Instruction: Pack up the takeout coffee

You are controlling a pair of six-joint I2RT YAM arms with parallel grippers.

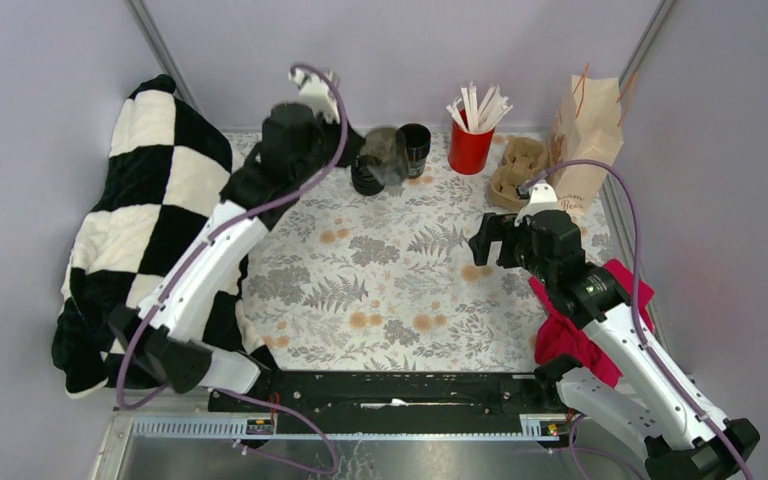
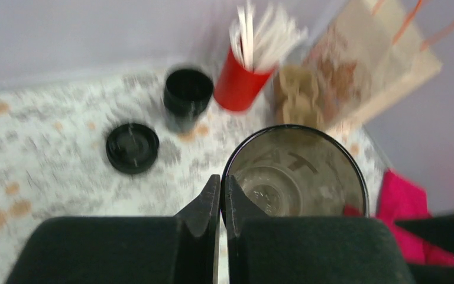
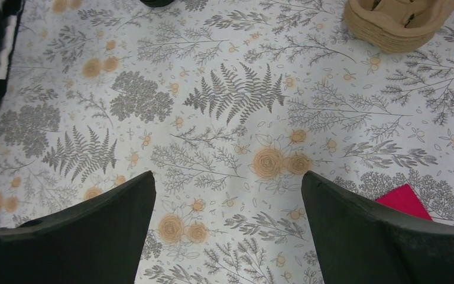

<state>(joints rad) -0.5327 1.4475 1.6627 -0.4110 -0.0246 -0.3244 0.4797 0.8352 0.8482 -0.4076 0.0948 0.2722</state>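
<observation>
My left gripper should go back and put the black coffee cup down on the empty middle of the tablecloth (image 1: 406, 259), away from the lid.
My left gripper (image 2: 221, 180) is shut on the rim of a black coffee cup (image 2: 295, 171), one finger inside and one outside. The cup is open, without a lid, and looks empty. In the top view it hangs blurred (image 1: 385, 155) above the back of the table, at my left gripper (image 1: 360, 150). A stack of round black lids (image 2: 132, 147) lies on the tablecloth, also seen in the top view (image 1: 365, 182). A stack of open black cups (image 2: 187, 94) stands behind it. The paper bag (image 1: 585, 135) stands at the back right. My right gripper (image 1: 495, 238) is open and empty above the tablecloth (image 3: 227, 177).
A red cup of white sticks (image 1: 470, 140) and a brown pulp cup carrier (image 1: 518, 170) stand left of the bag. A red cloth (image 1: 580, 320) lies under my right arm. A black-and-white checked blanket (image 1: 150, 230) covers the table's left side.
</observation>
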